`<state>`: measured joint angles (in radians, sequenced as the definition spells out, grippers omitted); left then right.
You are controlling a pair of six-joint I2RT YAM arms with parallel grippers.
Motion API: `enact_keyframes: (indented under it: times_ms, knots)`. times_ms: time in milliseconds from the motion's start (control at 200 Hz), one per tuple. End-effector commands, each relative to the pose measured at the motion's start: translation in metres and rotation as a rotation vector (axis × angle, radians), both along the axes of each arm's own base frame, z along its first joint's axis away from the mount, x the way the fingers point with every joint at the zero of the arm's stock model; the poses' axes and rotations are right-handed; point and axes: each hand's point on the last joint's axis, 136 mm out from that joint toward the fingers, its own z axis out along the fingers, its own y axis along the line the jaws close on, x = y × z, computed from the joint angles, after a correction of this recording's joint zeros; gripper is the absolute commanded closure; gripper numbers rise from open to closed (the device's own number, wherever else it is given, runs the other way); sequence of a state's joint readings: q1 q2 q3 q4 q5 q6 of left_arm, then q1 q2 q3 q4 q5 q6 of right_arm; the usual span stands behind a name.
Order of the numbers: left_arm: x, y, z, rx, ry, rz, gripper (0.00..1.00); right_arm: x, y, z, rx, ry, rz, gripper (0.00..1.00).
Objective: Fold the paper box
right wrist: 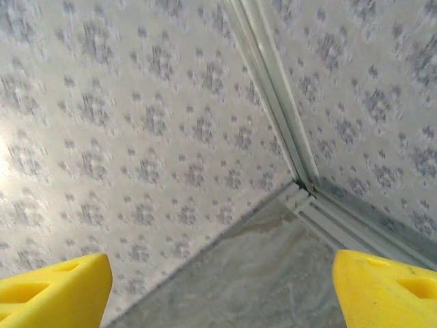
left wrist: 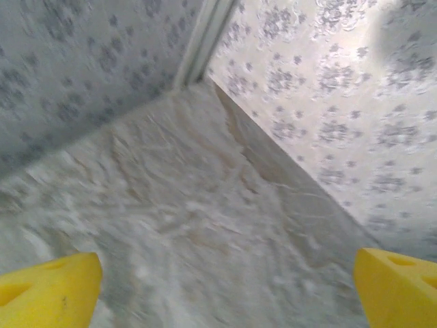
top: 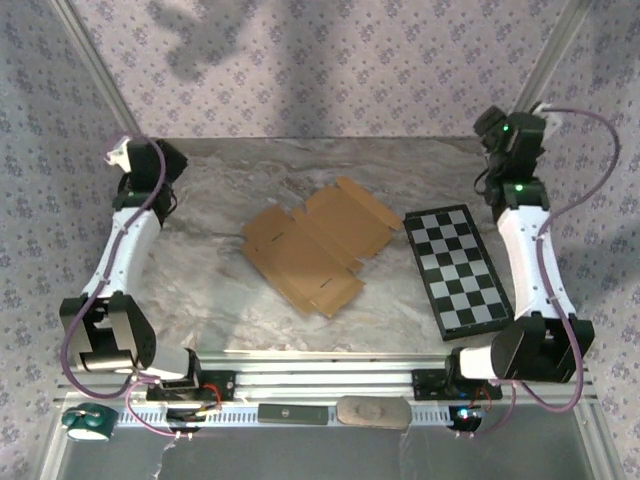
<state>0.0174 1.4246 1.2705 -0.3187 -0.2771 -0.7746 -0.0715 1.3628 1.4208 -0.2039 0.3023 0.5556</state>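
Note:
The loose edge of the sheet's narrow side piece is lower and further back than my left gripper. My left gripper needs to come down and back to close on that edge.
The paper box (top: pixel 315 243) lies as a flat tan die-cut sheet with flaps and slits in the middle of the marble table, seen in the top view. My left gripper (left wrist: pixel 229 290) is raised near the back left corner, far from the sheet, its yellow fingers (left wrist: pixel 48 290) spread wide over bare table. My right gripper (right wrist: pixel 222 290) is raised near the back right corner, its yellow fingers (right wrist: pixel 389 287) also wide apart, facing the patterned wall. Nothing is held by either.
A black-and-white checkered board (top: pixel 458 267) lies just right of the sheet. Patterned walls and metal frame posts (right wrist: pixel 273 96) enclose the table (top: pixel 210 270). A rail with small objects (top: pixel 370 411) runs along the near edge between the arm bases.

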Motion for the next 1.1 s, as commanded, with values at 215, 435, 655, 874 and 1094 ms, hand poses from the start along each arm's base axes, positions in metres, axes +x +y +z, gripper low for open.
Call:
enact_keyframes:
  times_ms: [215,435,655,874,1094]
  knots:
    - [-0.137,-0.23,-0.139,-0.593,0.584,-0.479,0.16,0.008,0.148,-0.063,-0.011,0.318,0.474,0.16]
    - [-0.173,-0.24,-0.175,-0.648,0.689,-0.446,0.18,-0.008,0.216,-0.081,-0.009,0.365,0.684,0.2]
    - [-0.174,-0.249,-0.207,-0.661,0.682,-0.484,0.24,-0.013,0.231,-0.088,0.041,0.393,0.731,0.22]
    - [-0.171,-0.246,-0.227,-0.61,0.685,-0.484,0.36,-0.014,0.235,-0.087,0.04,0.399,0.749,0.22]
    - [-0.137,-0.264,-0.224,-0.543,0.605,-0.562,0.7,-0.016,0.24,-0.092,0.047,0.418,0.763,0.23]
